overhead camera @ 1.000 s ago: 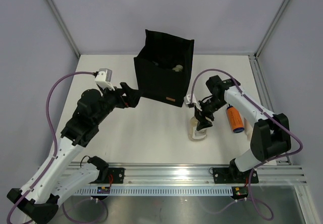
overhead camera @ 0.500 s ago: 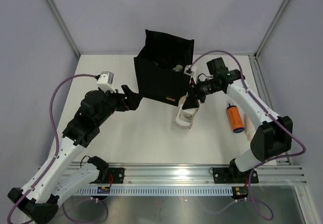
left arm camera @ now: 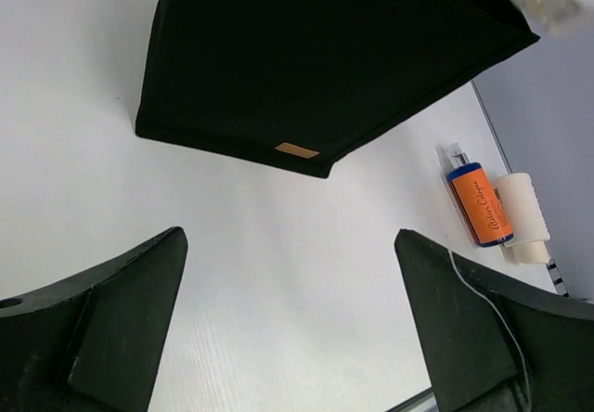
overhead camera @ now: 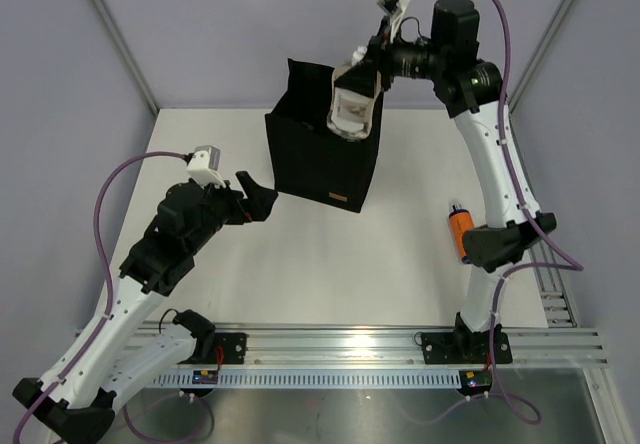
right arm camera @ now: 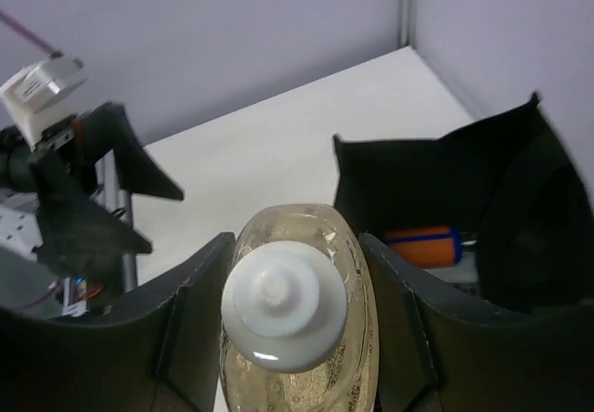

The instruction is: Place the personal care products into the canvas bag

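Observation:
My right gripper shifts outward next, farther over the bag's opening [overhead camera: 314, 102] [right arm camera: 429, 210], and releases the pale amber bottle there. The bottle's lower end still hangs by the bag's near rim.
My right gripper [overhead camera: 366, 70] is shut on a pale amber see-through bottle [overhead camera: 354, 106] with a white cap. It holds the bottle in the air over the open top of the black canvas bag [overhead camera: 318, 159]. In the right wrist view the bottle [right arm camera: 297, 338] sits between the fingers, with the bag [right arm camera: 506, 185] below and an orange blue-capped bottle [right arm camera: 422, 245] lying inside. My left gripper [overhead camera: 262, 192] is open and empty, just left of the bag's front. In the left wrist view the gripper [left arm camera: 290, 240] faces the bag [left arm camera: 306, 50] with its tan label [left arm camera: 297, 150].
A second orange bottle [overhead camera: 461, 234] lies on the table at the right, also in the left wrist view [left arm camera: 478, 203], with a cream bottle [left arm camera: 522, 217] beside it. The right arm's elbow hangs over that spot. Enclosure walls and posts stand at the back and sides.
My right gripper has lifted the amber bottle off the table in front of the bag and carried it up and back over the bag's opening. The left arm has barely moved.

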Motion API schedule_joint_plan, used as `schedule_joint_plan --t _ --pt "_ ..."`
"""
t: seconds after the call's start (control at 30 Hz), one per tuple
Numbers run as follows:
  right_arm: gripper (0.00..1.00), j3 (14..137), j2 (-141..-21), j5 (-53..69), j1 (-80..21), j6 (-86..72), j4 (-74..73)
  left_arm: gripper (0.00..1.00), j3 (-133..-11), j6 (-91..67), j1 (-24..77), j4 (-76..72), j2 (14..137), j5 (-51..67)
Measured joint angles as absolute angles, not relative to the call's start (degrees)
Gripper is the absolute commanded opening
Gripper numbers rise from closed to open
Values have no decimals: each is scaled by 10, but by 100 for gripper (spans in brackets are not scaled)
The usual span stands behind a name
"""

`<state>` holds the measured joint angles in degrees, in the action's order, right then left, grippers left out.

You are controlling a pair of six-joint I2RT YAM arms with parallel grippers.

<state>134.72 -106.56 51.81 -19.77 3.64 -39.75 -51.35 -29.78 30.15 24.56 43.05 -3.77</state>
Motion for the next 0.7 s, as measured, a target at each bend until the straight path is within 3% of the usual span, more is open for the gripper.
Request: schedule_joint_plan --t 0.2,0.53,0.6,0.63,0.7 --pt "0 1533 -1202 442 -197 2 -340 99 -514 -304 302 259 423 -43" --pt "1 1490 -1282 381 -200 88 -345 99 -504 -319 302 269 411 -44" --pt "11 1446 -1278 380 -206 118 -358 99 -499 -318 302 269 411 -43" --pt "30 1418 -1274 378 -211 135 -365 99 -496 -318 302 268 412 -43" --pt "46 1373 -1269 367 -226 162 -388 99 -490 -318 302 263 414 -43"
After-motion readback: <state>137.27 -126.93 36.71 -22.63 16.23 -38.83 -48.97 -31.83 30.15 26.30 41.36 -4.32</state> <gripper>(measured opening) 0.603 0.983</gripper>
